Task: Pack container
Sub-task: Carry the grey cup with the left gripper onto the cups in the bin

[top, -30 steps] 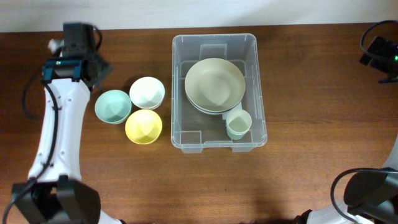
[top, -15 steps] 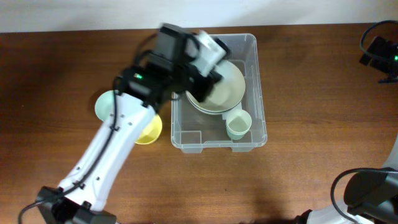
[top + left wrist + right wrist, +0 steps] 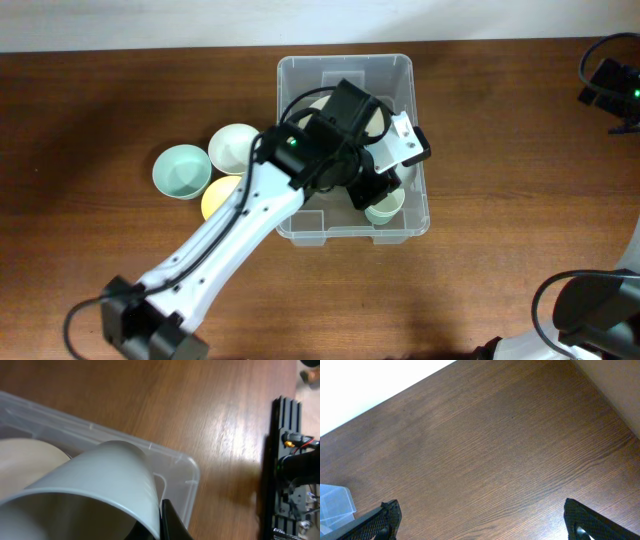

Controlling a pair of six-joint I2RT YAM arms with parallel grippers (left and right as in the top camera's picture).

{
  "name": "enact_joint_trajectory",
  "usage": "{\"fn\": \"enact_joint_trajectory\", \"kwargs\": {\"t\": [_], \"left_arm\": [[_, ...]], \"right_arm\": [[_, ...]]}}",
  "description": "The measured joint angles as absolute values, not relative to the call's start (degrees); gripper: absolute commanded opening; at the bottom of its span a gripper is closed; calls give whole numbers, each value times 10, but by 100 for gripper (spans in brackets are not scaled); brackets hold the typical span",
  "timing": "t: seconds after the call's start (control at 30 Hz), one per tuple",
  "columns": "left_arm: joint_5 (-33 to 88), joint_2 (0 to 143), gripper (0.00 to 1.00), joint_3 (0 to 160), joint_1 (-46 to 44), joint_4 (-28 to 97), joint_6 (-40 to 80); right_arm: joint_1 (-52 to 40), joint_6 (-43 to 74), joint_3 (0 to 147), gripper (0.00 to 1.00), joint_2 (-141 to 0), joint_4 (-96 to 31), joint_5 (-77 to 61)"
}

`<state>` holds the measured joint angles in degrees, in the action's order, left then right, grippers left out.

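My left gripper moves down toward the container's near corner [image 3: 177,472] below it next and releases the cup there, as the light green cup it should stack onto is in that corner.
The clear plastic bin [image 3: 345,62] stands in the middle of the table; its rounded corner [image 3: 190,467] also shows in the left wrist view. A pale green cup [image 3: 386,210] stands in its near right corner. My left gripper [image 3: 378,190] is above the bin there, shut on a grey cup [image 3: 100,475]: one dark finger presses the outside of the grey cup's wall at the rim, the other sits inside. A large pale bowl [image 3: 22,460] lies in the bin behind the pale green cup. My right gripper [image 3: 487,525] is open over bare wood at the far right.
Three small bowls sit left of the bin: teal [image 3: 181,171], white [image 3: 232,147] and yellow [image 3: 218,197], the yellow one partly under my left arm. The right arm's body [image 3: 608,85] is at the table's far right edge.
My left arm swung from the far left of the table across to the bin, carrying the grey cup. The right arm and the pale green cup stayed where they were.
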<state>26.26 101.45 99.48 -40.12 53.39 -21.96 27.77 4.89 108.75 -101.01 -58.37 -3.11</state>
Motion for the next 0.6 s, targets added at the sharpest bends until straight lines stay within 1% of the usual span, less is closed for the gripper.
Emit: {"fn": "enact_joint_trajectory", "kwargs": {"t": [0.17,0.5,0.53,0.57,0.6], "left_arm": [[258,1054,1,994,-401,544,-220],[247,1065,5,993,-401,563,-221],[246,1065,9,993,-401,564,-221],[246,1065,22,993,-401,564,-221],[245,1065,27,993,-401,564,-222]], "right_arm": [[278,49,1087,99,-1010,-584,-31],[278,49,1087,99,-1010,-584,-31],[278,49,1087,99,-1010,-584,-31],[278,50,1087,99,-1010,-584,-31],[278,49,1087,99,-1010,-584,-31]]}}
